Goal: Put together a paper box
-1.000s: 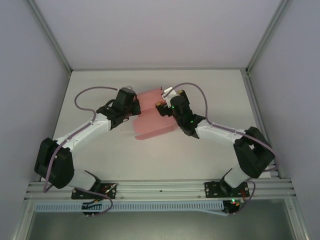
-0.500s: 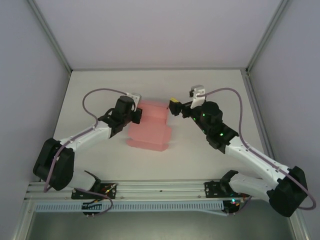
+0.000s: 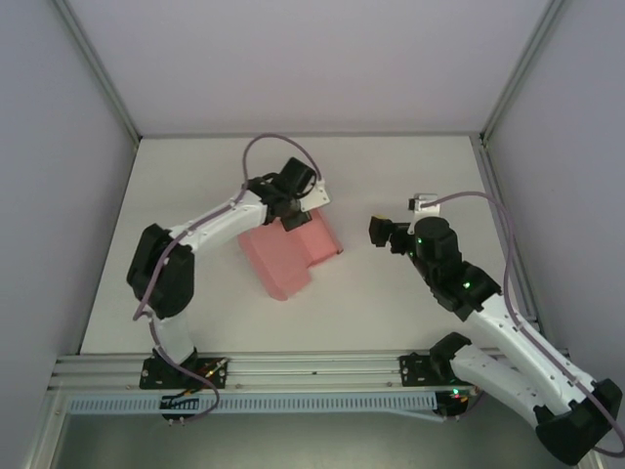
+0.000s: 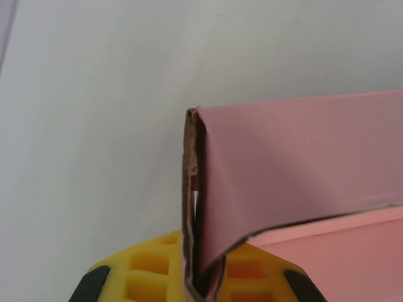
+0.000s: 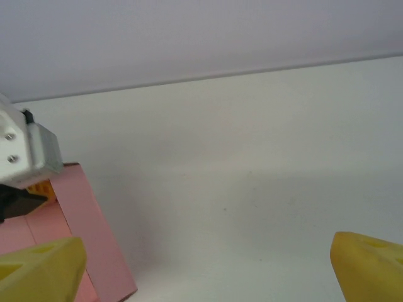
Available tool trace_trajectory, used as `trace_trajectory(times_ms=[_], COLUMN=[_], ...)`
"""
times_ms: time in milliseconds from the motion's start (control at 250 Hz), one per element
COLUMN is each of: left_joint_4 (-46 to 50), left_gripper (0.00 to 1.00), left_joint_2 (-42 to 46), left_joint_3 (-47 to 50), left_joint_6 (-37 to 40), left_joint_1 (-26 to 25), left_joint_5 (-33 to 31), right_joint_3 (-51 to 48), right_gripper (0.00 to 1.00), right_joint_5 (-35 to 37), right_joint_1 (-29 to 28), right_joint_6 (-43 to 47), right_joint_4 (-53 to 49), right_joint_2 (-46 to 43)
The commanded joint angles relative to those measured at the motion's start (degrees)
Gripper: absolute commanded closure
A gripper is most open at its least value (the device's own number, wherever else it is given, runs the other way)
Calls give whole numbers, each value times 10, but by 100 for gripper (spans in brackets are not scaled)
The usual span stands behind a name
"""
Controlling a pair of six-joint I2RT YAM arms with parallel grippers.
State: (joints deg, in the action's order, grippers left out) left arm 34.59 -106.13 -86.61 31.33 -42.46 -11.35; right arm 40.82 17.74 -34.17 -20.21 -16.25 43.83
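The pink paper box is at an angle to the bar. My left gripper will next swing it back over the bare table toward my right gripper and then release it.
The pink paper box lies partly folded on the white table, left of centre. My left gripper reaches over its far edge and is shut on it. In the left wrist view the yellow fingers pinch a doubled pink wall of the paper box that stands upright between them. My right gripper hovers open to the right of the box, apart from it. In the right wrist view the paper box sits at lower left, and nothing lies between the yellow fingertips.
The white table is walled in by grey panels at the back and both sides. An aluminium rail runs along the near edge. The left gripper's white body shows in the right wrist view above the box.
The right gripper has let go and pulled back to the right, away from the box. The left arm has swung round to the box's far side, turning the box with it.
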Motion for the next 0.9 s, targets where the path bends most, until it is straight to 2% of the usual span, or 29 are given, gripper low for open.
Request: trace_trajectory(times_ms=[0,84,144,252,323,427,543,635,894], left_joint_4=[59,49,53,82,85,82,74,70,50], left_gripper=[100,100,100,91,81,58,40,34,28], left_joint_2=[-57,-99,-131,-181,-194,-186,-163,-141,-108], left_joint_3=[-35,-48,-69,-124,-146,-152,-148,-141,-120], left_joint_6=[90,116,120,110,108,114,118,120,115], left_joint_1=[-45,-67,-73,-77,-80,-85,-87,-89,-90], left_joint_5=[-61,-95,-93,-91,-83,-64,-47,-36,-49], right_joint_3=[-19,-28,-32,-36,-37,-38,-39,-41,-42], right_gripper=[0,0,0,0,0,0,0,0,0], right_joint_5=[23,23,26,21,16,11,6,2,-13], right_joint_1=[7,11,14,18,21,25,29,33,38], right_joint_6=[-19,-21,-22,-20,-19,-16,-14,-15,-13], right_joint_4=[-37,-40,-40,-41,-39,-39,-38,-37,-32], right_joint_2=[-32,-48,-52,-50,-47,-44,-42,-42,-41])
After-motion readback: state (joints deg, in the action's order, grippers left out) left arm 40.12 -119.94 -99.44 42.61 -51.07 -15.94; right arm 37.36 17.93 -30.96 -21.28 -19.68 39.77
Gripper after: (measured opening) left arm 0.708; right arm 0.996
